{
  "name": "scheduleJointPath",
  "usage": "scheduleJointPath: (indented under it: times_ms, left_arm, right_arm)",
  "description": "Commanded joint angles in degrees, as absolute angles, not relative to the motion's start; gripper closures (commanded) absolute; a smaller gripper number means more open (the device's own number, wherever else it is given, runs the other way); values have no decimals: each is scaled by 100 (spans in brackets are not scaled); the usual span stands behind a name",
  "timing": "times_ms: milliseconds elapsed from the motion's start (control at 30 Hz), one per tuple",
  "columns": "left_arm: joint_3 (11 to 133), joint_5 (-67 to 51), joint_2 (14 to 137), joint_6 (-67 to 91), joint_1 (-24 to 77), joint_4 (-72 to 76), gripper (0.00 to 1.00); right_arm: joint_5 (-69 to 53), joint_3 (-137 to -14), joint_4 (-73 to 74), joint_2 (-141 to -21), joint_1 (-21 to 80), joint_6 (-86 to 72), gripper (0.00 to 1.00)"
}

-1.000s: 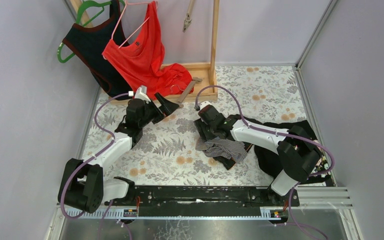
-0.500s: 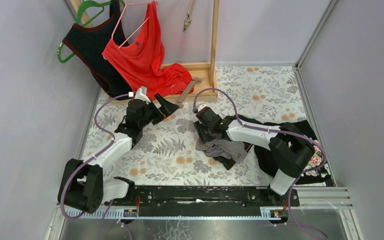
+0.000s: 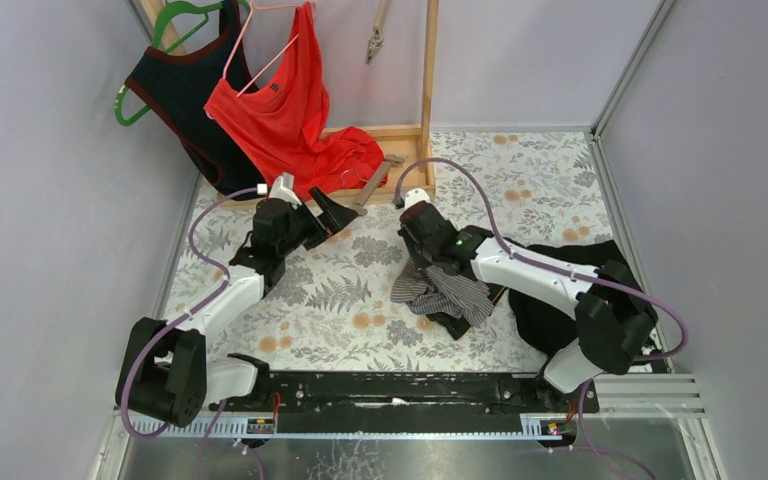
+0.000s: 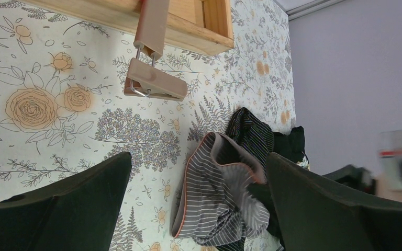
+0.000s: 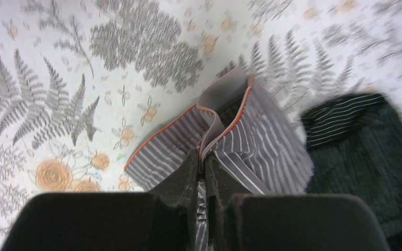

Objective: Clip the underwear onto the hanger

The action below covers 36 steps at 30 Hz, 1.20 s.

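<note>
I should next pull the fold outward with my right gripper to the bare tabletop beside the rack base and release it there. This will straighten the bunched underwear.
The underwear is grey with white stripes and an orange-edged waistband, and lies bunched on the floral table. My right gripper is shut on a fold of that waistband, which rises a little off the cloth. The hanger is a tan bar leaning on the wooden rack base, with its clip resting on the table. My left gripper stands open near that clip, nothing between its fingers; in its wrist view the underwear shows beyond them.
A wooden rack stands at the back, its base beside the clip. A red top and a black top hang on it. Dark clothes are heaped right of the underwear. Grey walls close in both sides.
My right gripper has closed on the underwear's waistband and drawn back slightly, pulling the fabric up. The left arm has not moved.
</note>
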<state>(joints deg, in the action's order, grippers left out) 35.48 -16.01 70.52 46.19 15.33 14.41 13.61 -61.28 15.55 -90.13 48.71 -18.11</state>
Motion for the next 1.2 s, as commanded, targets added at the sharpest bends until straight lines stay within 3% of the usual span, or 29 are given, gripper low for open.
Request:
scheduleJointPath:
  times_ms: [0,67,433,900,933,1033,1100,1167]
  left_arm:
    - [3507,-1572,7009,4530,1538,1556,0]
    - [3511,-1572,6991,4526,1538,1556,0]
    - [3627,-1376,6714,4332,1538,1221,0]
    - [3706,-1145,6477,4202,1538,1047,0]
    - [3689,-1108,6450,4201,1538,1046,0]
    - [3685,-1002,6391,4173,1538,1005,0]
    - [3727,-934,6363,4139,1538,925,0]
    - [3761,-860,6319,4114,1539,856,0]
  right_arm:
    - [2358,-6900,2007,-8855,4780,-1230,96]
    - [2344,-7162,2038,-8950,4499,-1038,100]
    - [1555,-7586,1171,-9777,3118,39,100]
    - [565,-8596,372,-11416,2000,146,95]
    - [529,-8777,387,-11583,1933,108,88]
    - [578,-9273,452,-11934,1682,-117,27]
    - [636,-9267,315,-11870,1526,-277,14]
    - [625,-9084,62,-11606,1410,-374,10]
